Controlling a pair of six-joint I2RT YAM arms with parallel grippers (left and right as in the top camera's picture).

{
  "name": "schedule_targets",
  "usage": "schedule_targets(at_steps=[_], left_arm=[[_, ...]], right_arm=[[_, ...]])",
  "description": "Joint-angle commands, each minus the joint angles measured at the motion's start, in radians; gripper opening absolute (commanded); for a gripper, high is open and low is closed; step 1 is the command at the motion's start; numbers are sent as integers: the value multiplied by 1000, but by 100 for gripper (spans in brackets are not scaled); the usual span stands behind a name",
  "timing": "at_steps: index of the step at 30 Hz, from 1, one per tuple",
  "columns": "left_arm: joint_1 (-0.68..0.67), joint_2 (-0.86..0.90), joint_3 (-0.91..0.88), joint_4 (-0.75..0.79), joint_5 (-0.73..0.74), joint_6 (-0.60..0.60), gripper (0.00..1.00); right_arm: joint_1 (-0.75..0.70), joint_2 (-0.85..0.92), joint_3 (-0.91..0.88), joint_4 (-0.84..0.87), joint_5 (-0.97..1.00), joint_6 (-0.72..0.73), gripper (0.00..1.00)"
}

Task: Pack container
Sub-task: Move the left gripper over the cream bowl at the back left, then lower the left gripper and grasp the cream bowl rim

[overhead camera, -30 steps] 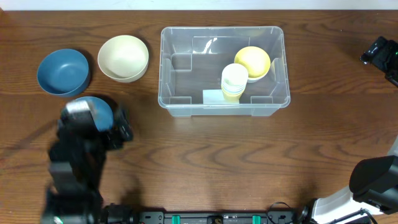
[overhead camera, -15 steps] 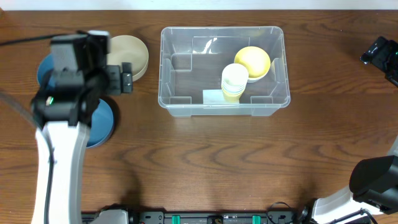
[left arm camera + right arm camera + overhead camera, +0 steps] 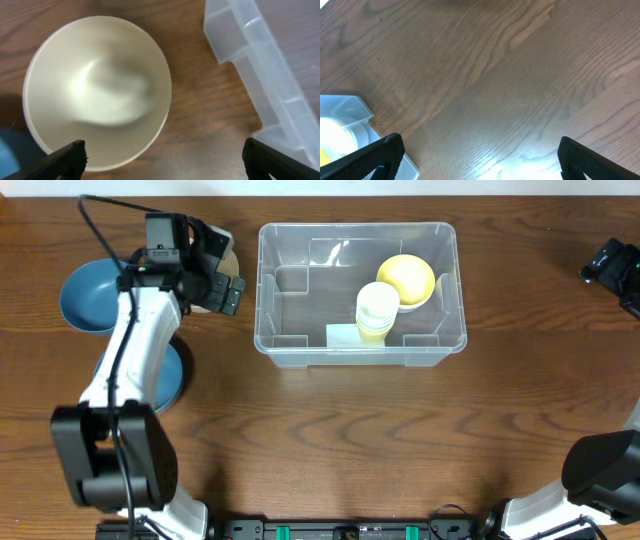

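Note:
My left gripper lowers astride the cream bowl's rim on the container side next and closes. Bare wood between the cream bowl [image 3: 97,95] and the container leaves room for a finger.
The clear plastic container [image 3: 290,320] stands at the middle back of the table. It holds a yellow bowl [image 3: 405,278] and a stack of pale cups [image 3: 376,310]. My left gripper [image 3: 212,275] hovers open and empty over a cream bowl [image 3: 97,95] just left of the container, whose corner [image 3: 260,60] shows in the left wrist view. In that view the left gripper [image 3: 165,160] has its jaws wide apart. My right gripper [image 3: 485,160] is open and empty over bare table at the far right [image 3: 612,268], with the container's corner [image 3: 345,117] at its left.
A blue bowl [image 3: 90,295] sits at the far left back. A second blue bowl [image 3: 170,375] lies nearer the front, partly under my left arm. The table's back edge runs just behind the container.
My left arm has swung from the front left, above the nearer blue bowl, back and to the right, over the cream bowl. The right arm has not moved.

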Motion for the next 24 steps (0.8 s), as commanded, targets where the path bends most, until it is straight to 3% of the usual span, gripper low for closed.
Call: schedule_targets(at_steps=[1,11,15,24], left_arm=[[3,34,13,13,-1,101,98],[3,111,9,17,-60,101,95],[5,120,7,16,-78,101,82],[6,126,-6,29,-78,101,81]], right_arm=[[-5,-1,13,-1,7,-4,99],[-5,-1,13,-1,7,-4,99],[-5,-1,13,-1,7,-4,99],[-5,-1,13,-1,7,-4,99]])
